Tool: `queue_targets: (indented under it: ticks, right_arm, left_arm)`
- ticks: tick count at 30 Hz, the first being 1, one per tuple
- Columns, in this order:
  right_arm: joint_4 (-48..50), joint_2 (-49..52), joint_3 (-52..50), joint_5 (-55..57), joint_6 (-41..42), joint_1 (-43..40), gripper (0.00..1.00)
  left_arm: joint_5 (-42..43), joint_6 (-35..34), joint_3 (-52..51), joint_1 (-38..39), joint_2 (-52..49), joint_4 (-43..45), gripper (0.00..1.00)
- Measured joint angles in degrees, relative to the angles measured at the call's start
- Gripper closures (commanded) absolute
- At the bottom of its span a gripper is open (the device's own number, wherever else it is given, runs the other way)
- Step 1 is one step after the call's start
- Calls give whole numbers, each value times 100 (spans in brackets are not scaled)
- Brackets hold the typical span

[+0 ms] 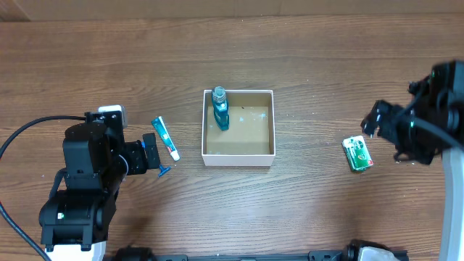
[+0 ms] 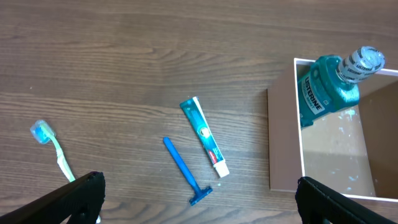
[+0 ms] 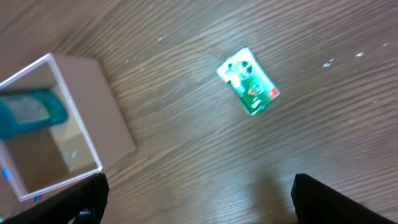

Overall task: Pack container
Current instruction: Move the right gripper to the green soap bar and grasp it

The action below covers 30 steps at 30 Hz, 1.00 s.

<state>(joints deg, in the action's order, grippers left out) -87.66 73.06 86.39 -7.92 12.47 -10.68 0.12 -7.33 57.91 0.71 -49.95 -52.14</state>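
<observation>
My right gripper turns next while it lowers over the packet's long sides, because the green packet (image 3: 248,81) lies slanted to my open fingers in the wrist view.
The container (image 1: 251,136), a square white-walled box with a brown floor, sits mid-table and holds a teal mouthwash bottle (image 1: 220,111) at its far left corner. The left wrist view shows the container wall (image 2: 283,140), the bottle (image 2: 325,91), a toothpaste tube (image 2: 204,137), a blue razor (image 2: 184,169) and a toothbrush (image 2: 52,145). My left gripper (image 2: 199,205) is open and empty, above the razor (image 1: 162,166) and tube (image 1: 165,138). My right gripper (image 3: 199,199) is open and empty, near a green packet (image 3: 248,81) right of the container (image 3: 107,113).
The green packet (image 1: 357,154) lies on the wood table right of the box, below my right gripper (image 1: 374,125). My left arm (image 1: 87,174) covers the front left of the table; the toothbrush is hidden under it in the overhead view.
</observation>
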Motion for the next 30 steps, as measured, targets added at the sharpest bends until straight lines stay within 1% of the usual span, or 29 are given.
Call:
queue_targets:
  ticks: [3, 4, 7, 9, 13, 16, 18, 21, 25, 30]
  right_arm:
    - [625, -603, -901, -129, 114, 0, 0]
    - [1005, -691, -1360, -144, 138, 0, 0]
    - [1963, -372, -2181, -17, 142, 0, 0]
    - [2518, -7, -2514, 162, -28, 0, 0]
    - [3250, 905, -2610, 372, -859, -2, 0]
    - [3388, 1587, -2610, 479, -1449, 0, 0]
    - [3397, 1937, -2610, 632, -1668, -2, 0]
    - [3462, 2396, -2612, 817, -1897, -2, 0]
    - [3628, 2767, -2612, 844, -1987, 0, 0]
    - [3840, 2911, -2616, 859, -1998, 0, 0]
  left_arm:
    - [-11, 0, 4, 0, -55, -7, 0]
    - [-13, 0, 9, 0, -87, -11, 0]
    - [-13, 0, 11, 0, -177, -22, 0]
    - [-13, 0, 11, 0, -210, -26, 0]
    - [-13, 0, 11, 0, -214, -33, 0]
    - [-13, 0, 11, 0, -214, -39, 0]
    - [-13, 0, 11, 0, -214, -42, 0]
    - [-13, 0, 11, 0, -214, -42, 0]
    - [-13, 0, 11, 0, -214, -39, 0]
    - [-13, 0, 11, 0, -214, -42, 0]
